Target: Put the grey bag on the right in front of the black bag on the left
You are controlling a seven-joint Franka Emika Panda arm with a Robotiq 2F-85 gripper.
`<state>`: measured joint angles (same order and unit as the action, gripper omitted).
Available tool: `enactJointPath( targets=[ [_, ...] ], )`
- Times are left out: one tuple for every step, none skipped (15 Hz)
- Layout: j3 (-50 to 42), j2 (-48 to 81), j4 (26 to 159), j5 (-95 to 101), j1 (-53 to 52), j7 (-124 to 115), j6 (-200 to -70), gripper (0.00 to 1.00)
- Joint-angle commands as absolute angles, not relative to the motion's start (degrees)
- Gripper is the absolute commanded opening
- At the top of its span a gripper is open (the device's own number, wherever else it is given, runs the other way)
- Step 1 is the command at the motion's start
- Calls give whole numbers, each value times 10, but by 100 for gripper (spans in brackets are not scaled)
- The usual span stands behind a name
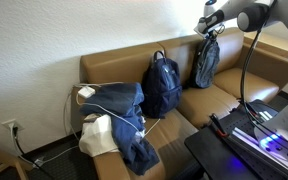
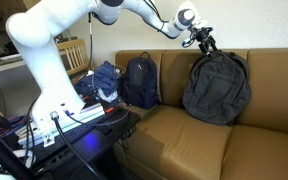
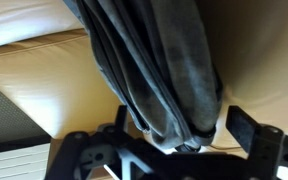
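Note:
The fabric already lies between my gripper's fingers, so my gripper will go down a little onto the strap at the grey bag's top [image 1: 210, 37] [image 3: 186, 137] and close.
The grey bag [image 1: 205, 64] stands upright against the backrest at one end of the brown couch [image 1: 224, 100]; it also shows in an exterior view [image 2: 216, 88]. The black bag [image 1: 162, 85] [image 2: 140, 82] stands in the middle of the couch. My gripper [image 1: 210, 27] [image 2: 202, 38] is at the grey bag's top. In the wrist view the grey bag [image 3: 154, 60] hangs between my spread fingers [image 3: 179, 125], with a small gap at one finger. The gripper looks open around the bag's top.
A heap of blue and white clothes [image 1: 119, 120] [image 2: 104, 82] lies on the couch end beyond the black bag. A white cable [image 1: 84, 92] lies on that armrest. The robot base and a dark table [image 2: 64, 125] stand before the couch. The seat cushions in front of the bags are bare.

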<state>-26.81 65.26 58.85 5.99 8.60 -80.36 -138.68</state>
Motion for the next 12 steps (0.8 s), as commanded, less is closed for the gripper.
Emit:
enactJointPath(
  targets=[
    [-247, 701, 501, 61, 122, -798, -1325, 100],
    [-244, 710, 488, 62, 126, -798, -1312, 100],
    [-239, 718, 475, 63, 131, -796, -1301, 75],
    [-235, 726, 464, 62, 136, -795, -1292, 74],
    [-230, 733, 452, 61, 140, -793, -1282, 66],
    [-225, 739, 441, 60, 144, -792, -1275, 60],
    [-221, 744, 433, 59, 148, -792, -1268, 52],
    [-227, 746, 431, 50, 145, -791, -1269, 46],
    [-227, 749, 423, 49, 147, -794, -1265, 38],
    [-227, 749, 417, 48, 149, -797, -1259, 32],
    [-229, 747, 411, 45, 150, -801, -1247, 24],
    [-224, 738, 406, 38, 156, -797, -1229, 18]
  ],
)
